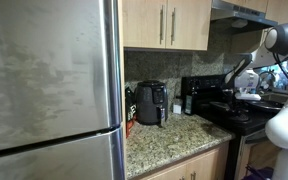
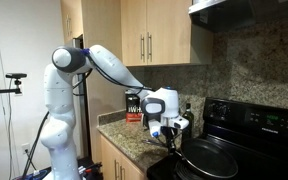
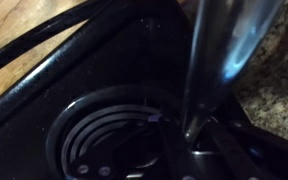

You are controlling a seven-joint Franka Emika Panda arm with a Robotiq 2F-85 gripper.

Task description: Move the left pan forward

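I need to push the handle end outward toward the stove's back panel next and then let go with my gripper, because the pan is still short of it.
My gripper (image 2: 171, 133) hangs low over the front left corner of the black stove (image 2: 254, 120), right by the handle end of a wide dark pan with a greyish rim (image 2: 212, 158). It also shows over the stove in an exterior view (image 1: 246, 96). In the wrist view a shiny dark bar (image 3: 209, 70), blurred, runs from the top down to the jaws (image 3: 194, 142) beside a bare coil burner (image 3: 99, 140). The jaws are dark against the stove; I cannot tell whether they are open or shut. The black pan shows plainly against the stove in the second exterior view.
A black air fryer (image 1: 151, 102) stands on the granite counter (image 1: 174, 135) between the steel fridge (image 1: 44, 80) and the stove. Wooden cabinets (image 2: 154, 40) and a range hood (image 2: 246, 10) hang above. The stove's back panel (image 2: 269, 115) rises behind the burners.
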